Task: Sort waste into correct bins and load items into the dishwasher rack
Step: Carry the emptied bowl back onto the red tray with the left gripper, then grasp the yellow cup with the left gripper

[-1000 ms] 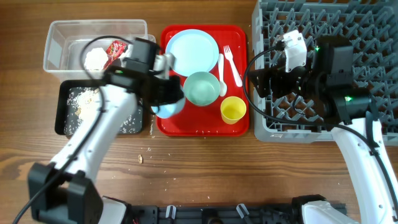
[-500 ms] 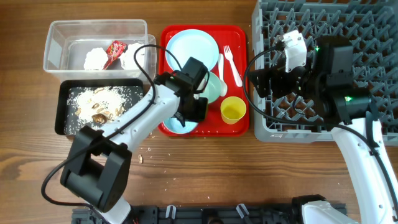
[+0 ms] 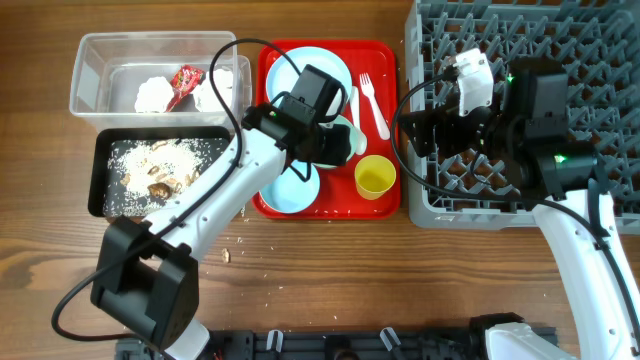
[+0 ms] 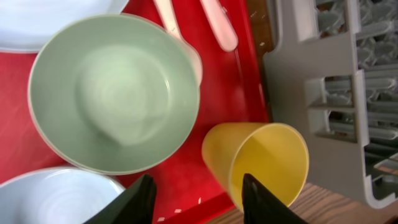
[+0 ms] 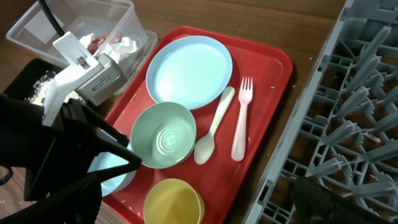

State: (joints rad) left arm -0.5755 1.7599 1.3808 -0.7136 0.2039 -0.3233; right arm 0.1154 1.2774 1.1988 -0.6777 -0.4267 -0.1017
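Note:
I will next move my right gripper away from the rack and bring it to the yellow cup, to take it over once my left gripper has lifted it.
On the flat red serving tray (image 3: 385, 60) lie a pale blue plate (image 3: 330, 62), a pale green bowl (image 4: 115, 93), a pale blue bowl (image 3: 290, 188), a yellow cup (image 3: 375, 178), a white fork (image 3: 376, 95) and a white spoon (image 3: 357, 105). My left gripper (image 3: 338, 145) is open and empty above the tray, between the green bowl and the cup (image 4: 267, 162). My right gripper (image 3: 414, 130) is open and empty at the left edge of the grey dishwasher rack (image 3: 530, 60). The clear tub (image 3: 95, 60) holds napkin wads (image 3: 152, 93) and a red wrapper (image 3: 185, 80). The black tray (image 3: 100, 180) holds food scraps (image 3: 160, 170).
A few crumbs (image 3: 226, 254) lie on the wooden table in front of the black tray. The rack's wall (image 4: 311, 93) stands close to the right of the red tray. The right wrist view shows the plate (image 5: 188, 68), fork (image 5: 241, 124) and spoon (image 5: 211, 134).
My left arm moved a short way right over the red tray with the blue bowl, set it down at the tray's front left, and let go. The right arm stayed still.

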